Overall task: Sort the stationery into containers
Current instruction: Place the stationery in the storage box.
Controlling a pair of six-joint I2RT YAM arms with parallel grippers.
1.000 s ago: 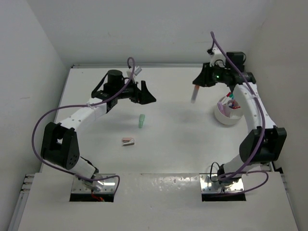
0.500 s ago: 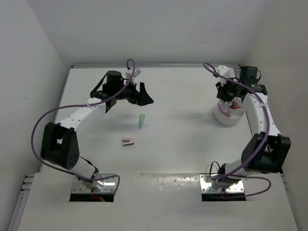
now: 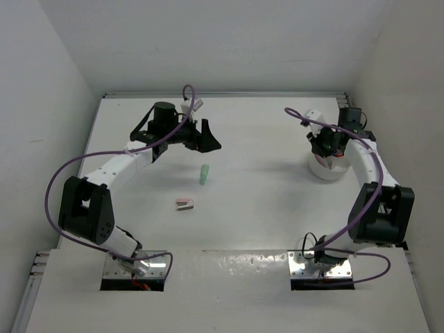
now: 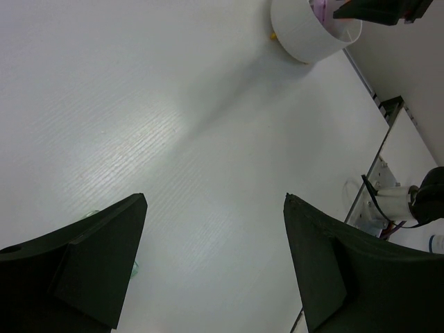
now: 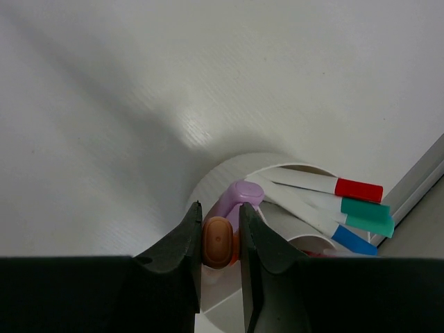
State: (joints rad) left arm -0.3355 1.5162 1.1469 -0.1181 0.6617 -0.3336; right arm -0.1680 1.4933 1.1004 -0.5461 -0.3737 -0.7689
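Note:
I will next tilt my left gripper downward and lower it back onto the green highlighter's near end [image 3: 202, 181], as that highlighter is still outside the white tub [image 3: 325, 172].
My right gripper [image 3: 326, 148] hangs over the white tub [image 3: 325, 172], starting to open around an orange highlighter [image 5: 218, 241] whose end shows between the fingers. A pink highlighter [image 5: 236, 201] leans in the tub [image 5: 208, 177] just behind it, beside white pens with red [image 5: 359, 189], teal [image 5: 366, 215] and blue [image 5: 354, 241] caps. A green highlighter [image 3: 205, 174] and a small pinkish-brown block [image 3: 184, 203] lie mid-table. My left gripper [image 3: 206, 143] hovers open just behind the green highlighter, which shows as a sliver [image 4: 135, 267] by one finger. Nothing is between the left gripper's [image 4: 215, 198] fingers.
White walls enclose the table on the left, back and right. A metal rail [image 5: 416, 182] runs along the table's edge close behind the tub. The right arm's base plate [image 4: 388, 201] and cables show at the near edge.
My right gripper has carried the highlighter from mid-table rightwards to the tub and come down over it. The left arm has barely moved.

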